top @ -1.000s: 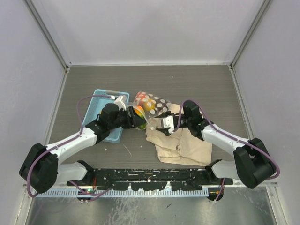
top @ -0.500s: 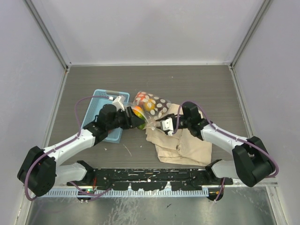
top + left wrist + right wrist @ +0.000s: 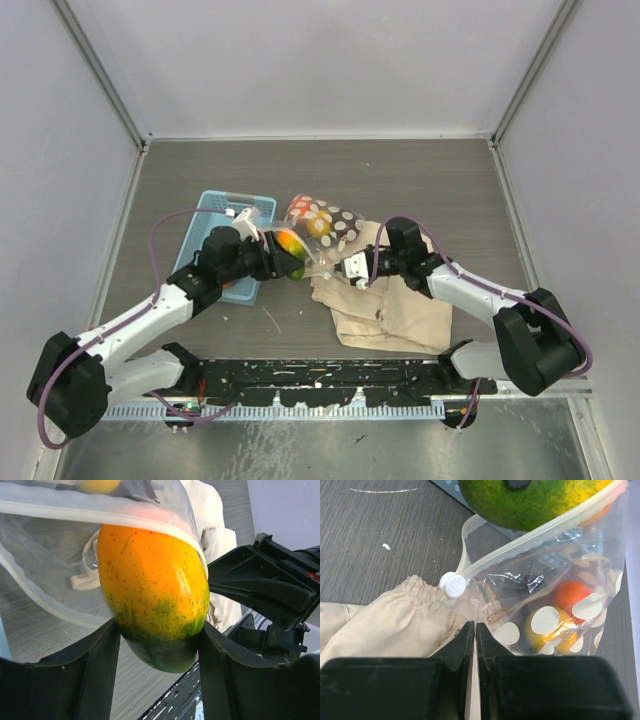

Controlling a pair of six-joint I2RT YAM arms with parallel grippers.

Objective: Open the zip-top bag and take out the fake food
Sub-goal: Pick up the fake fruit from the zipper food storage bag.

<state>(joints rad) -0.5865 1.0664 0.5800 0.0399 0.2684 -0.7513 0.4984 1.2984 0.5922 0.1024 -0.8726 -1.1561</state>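
My left gripper carries the fruit from under the zip strip (image 3: 75,513) to the left in the top view to the light blue basket (image 3: 4,642) next and releases it.
The zip-top bag (image 3: 328,222), clear with white spots, lies open-mouthed at mid-table, partly on a beige cloth bag. My left gripper (image 3: 281,251) is shut on one piece of fake food, an orange-and-green fruit (image 3: 155,590), right at the bag's mouth, with the zip strip (image 3: 75,513) draped over its top. My right gripper (image 3: 475,626) is shut on the bag's thin side edge just below the white slider (image 3: 452,585). More fake food, one orange (image 3: 571,594) and one yellow (image 3: 543,628), stays inside the bag (image 3: 555,575).
A light blue basket (image 3: 222,206) stands left of the bag, behind my left arm. The beige cloth bag (image 3: 392,308) spreads under my right gripper toward the near edge. Grey walls enclose the table on three sides.
My right gripper has closed onto the bag's edge. My left arm has drawn back slightly to the left with the fruit still gripped.
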